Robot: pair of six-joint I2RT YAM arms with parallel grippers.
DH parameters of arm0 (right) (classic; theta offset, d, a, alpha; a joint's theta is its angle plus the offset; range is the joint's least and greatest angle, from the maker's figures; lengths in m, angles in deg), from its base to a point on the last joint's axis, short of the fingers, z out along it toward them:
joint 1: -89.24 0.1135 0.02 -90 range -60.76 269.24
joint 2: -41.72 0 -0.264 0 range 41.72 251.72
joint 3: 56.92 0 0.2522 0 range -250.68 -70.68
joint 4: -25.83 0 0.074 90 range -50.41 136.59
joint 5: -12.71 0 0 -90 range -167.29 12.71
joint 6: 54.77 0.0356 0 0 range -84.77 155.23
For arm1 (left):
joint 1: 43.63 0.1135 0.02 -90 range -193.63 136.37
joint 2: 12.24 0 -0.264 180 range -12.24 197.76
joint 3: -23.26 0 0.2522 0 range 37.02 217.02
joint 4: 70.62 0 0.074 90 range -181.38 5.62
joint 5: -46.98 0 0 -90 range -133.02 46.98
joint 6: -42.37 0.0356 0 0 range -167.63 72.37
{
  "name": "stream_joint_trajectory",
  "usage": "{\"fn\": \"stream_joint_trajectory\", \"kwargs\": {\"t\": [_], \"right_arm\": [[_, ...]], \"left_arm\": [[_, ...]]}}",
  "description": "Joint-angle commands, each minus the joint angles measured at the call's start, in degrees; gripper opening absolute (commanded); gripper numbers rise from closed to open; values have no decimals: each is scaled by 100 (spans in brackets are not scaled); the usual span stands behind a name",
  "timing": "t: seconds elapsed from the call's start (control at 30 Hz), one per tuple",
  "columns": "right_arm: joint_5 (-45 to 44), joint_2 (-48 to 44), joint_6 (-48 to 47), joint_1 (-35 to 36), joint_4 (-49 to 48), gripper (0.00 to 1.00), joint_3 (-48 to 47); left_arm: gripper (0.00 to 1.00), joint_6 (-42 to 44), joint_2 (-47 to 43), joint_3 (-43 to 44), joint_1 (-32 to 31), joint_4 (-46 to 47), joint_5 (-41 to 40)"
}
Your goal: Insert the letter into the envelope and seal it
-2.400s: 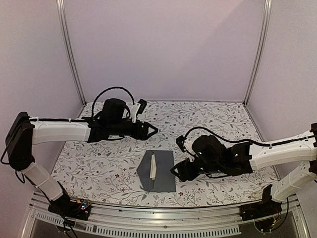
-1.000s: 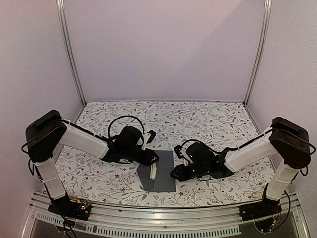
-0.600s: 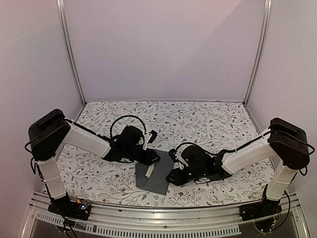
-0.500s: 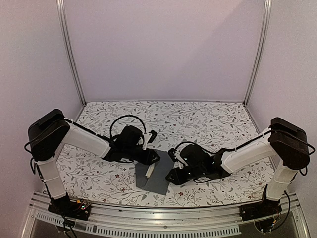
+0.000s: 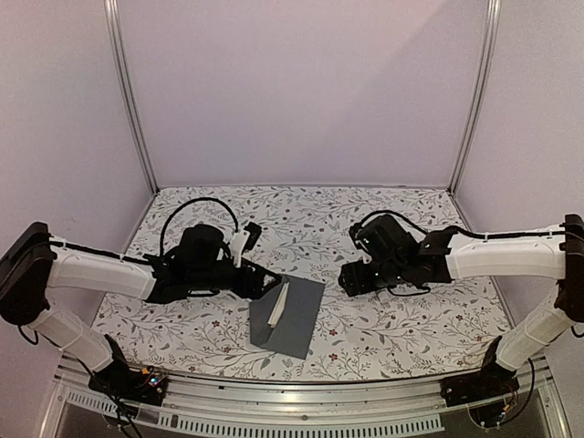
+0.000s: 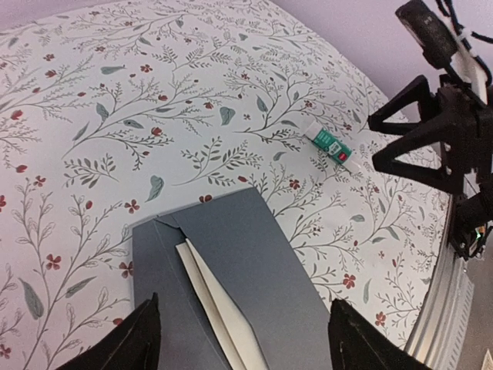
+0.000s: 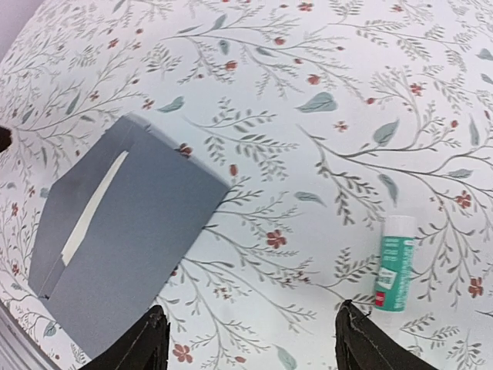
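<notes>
My right gripper moves away from the envelope next, then down onto the tube's teal body, since the letter is already tucked inside.
The dark grey envelope lies flat and slightly skewed on the floral cloth near the front middle. A narrow strip of the tan letter shows in the slit where the flap meets the body; the rest of the sheet is hidden inside. My left gripper hovers open at the envelope's left far corner. In the left wrist view the envelope and letter strip lie under the gripper. My right gripper is open, off to the envelope's right. The right wrist view has the envelope at left and bare cloth between the fingers.
A small teal-and-white tube lies on the cloth right of the envelope and also shows as the tube in the left wrist view. The floral cloth covers the table. Frame posts and lilac walls stand at the back and sides.
Both grippers have opened and pulled up and away from the envelope, left arm to the left, right arm to the back right. The envelope now lies slightly rotated.
</notes>
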State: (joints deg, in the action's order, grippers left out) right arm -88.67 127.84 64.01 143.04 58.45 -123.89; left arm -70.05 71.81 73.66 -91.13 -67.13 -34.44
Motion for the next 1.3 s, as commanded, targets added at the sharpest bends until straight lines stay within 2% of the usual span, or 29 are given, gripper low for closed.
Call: {"fn": "stream_joint_trajectory", "kwargs": {"t": [0.0,0.13,0.33,0.6,0.87,1.13,1.27], "right_arm": [[-403,178,-397,-794,1543,75,-532],[188,643,-876,-1427,1872,75,-830],[889,1497,-1408,-1841,2100,72,-1154],[1326,1721,-1558,-1975,2026,58,-1118],[1456,1851,-1593,-1979,1859,49,-982],[1530,1994,-1645,-1979,1745,34,-993],[1540,1971,-1630,-1979,1718,20,-982]], "left_arm": [[75,110,-413,-234,31,-107,-192],[74,153,-682,-330,29,-222,-202],[74,162,-881,-384,31,-276,-116],[73,181,-991,-397,28,-325,-104],[72,174,-1048,-415,31,-311,-54],[71,168,-1090,-438,31,-275,3],[71,157,-1114,-446,25,-246,70]]}}
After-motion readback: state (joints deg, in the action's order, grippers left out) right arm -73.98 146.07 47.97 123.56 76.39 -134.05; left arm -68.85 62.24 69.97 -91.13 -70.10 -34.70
